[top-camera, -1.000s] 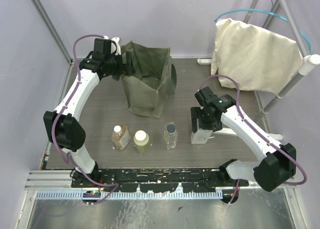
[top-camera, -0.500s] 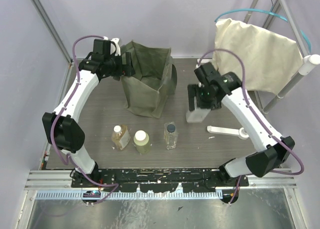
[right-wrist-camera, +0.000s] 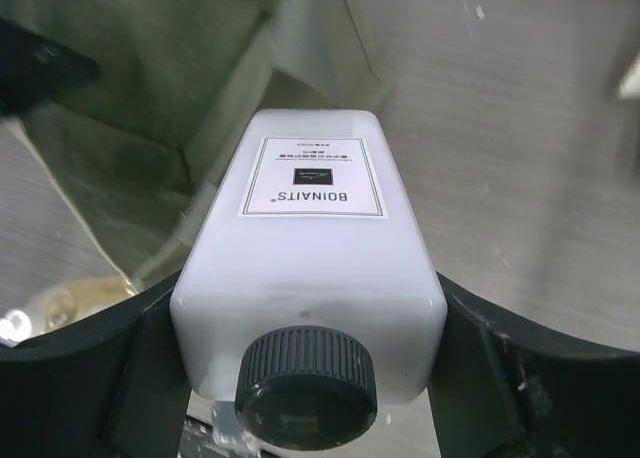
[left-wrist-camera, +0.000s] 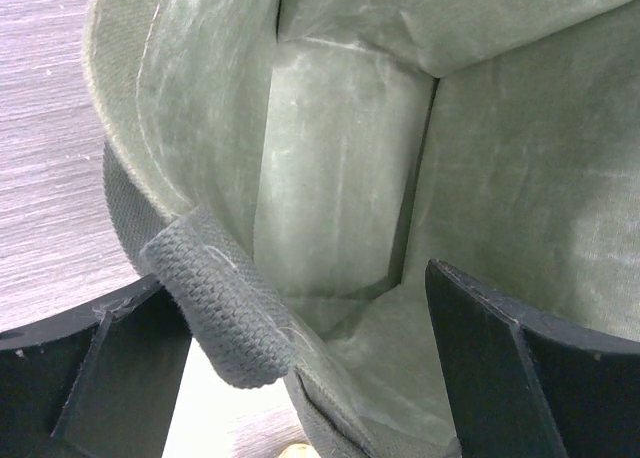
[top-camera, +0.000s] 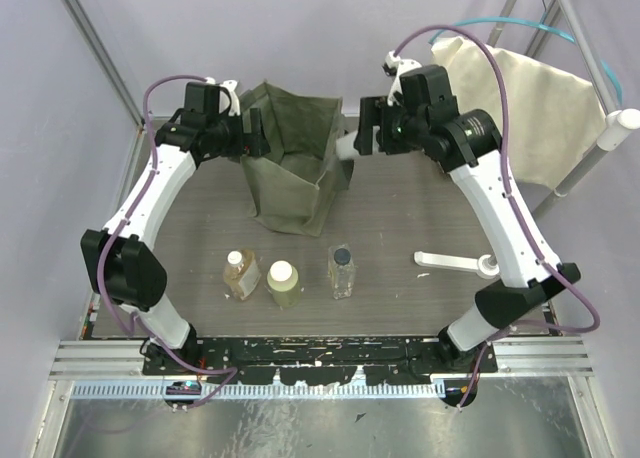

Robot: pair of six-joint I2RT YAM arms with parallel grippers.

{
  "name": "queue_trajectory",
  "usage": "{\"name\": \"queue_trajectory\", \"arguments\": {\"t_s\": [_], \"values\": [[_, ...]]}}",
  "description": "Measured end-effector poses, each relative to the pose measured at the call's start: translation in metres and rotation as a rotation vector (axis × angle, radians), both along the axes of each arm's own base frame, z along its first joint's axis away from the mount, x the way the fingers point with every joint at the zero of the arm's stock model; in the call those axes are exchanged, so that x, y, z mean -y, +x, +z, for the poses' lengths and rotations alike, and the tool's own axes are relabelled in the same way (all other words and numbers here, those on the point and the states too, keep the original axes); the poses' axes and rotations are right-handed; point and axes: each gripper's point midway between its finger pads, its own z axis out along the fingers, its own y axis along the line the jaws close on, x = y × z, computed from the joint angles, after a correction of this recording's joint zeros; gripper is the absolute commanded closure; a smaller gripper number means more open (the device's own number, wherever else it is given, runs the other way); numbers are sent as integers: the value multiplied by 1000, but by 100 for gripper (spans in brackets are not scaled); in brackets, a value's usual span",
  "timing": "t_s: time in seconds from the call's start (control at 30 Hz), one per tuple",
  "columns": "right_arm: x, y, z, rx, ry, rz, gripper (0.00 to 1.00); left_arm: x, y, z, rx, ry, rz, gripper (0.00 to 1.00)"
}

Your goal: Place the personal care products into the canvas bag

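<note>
Next, my right gripper shifts left in the top view over the bag's opening [top-camera: 301,161] [right-wrist-camera: 150,108], then down inside to release the bottle, since it hangs beside the bag's rim.
The olive-green canvas bag [top-camera: 290,168] stands upright and open at the back middle. My left gripper [top-camera: 252,133] is at its left rim. In the left wrist view my left gripper [left-wrist-camera: 295,278] is open, with the bag's strap [left-wrist-camera: 215,303] and rim between the jaws. My right gripper [top-camera: 362,138] is shut on the white bottle with a dark cap [right-wrist-camera: 310,238] and holds it in the air at the bag's right rim [top-camera: 345,143]. The amber bottle [top-camera: 240,274], the yellow-green bottle [top-camera: 284,283] and the clear bottle [top-camera: 342,270] stand in a row near the front.
A cream cloth sack [top-camera: 515,108] hangs on a metal rack at the back right. A white foot of the metal rack rests on the table at the right. Frame posts stand along the left and right sides.
My right arm has lifted the white bottle off the table at the right and carried it back and left to the bag's right rim. The left arm has hardly moved.
</note>
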Motion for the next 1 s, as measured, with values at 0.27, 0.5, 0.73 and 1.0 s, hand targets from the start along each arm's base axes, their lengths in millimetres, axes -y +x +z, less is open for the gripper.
{"name": "queue_trajectory", "arguments": {"t_s": [0.27, 0.5, 0.73, 1.0], "values": [[-44, 46, 59, 208, 111, 132, 99, -2, -12, -2, -8, -11, 1, 2], [-65, 51, 120, 386, 219, 225, 99, -2, -16, 0, -5, -18, 5, 2], [-78, 56, 124, 408, 252, 275, 99, 0, -18, 1, -10, -33, -3, 2], [-106, 96, 59, 274, 227, 304, 99, 1, -22, 2, -8, -42, -8, 2]]}}
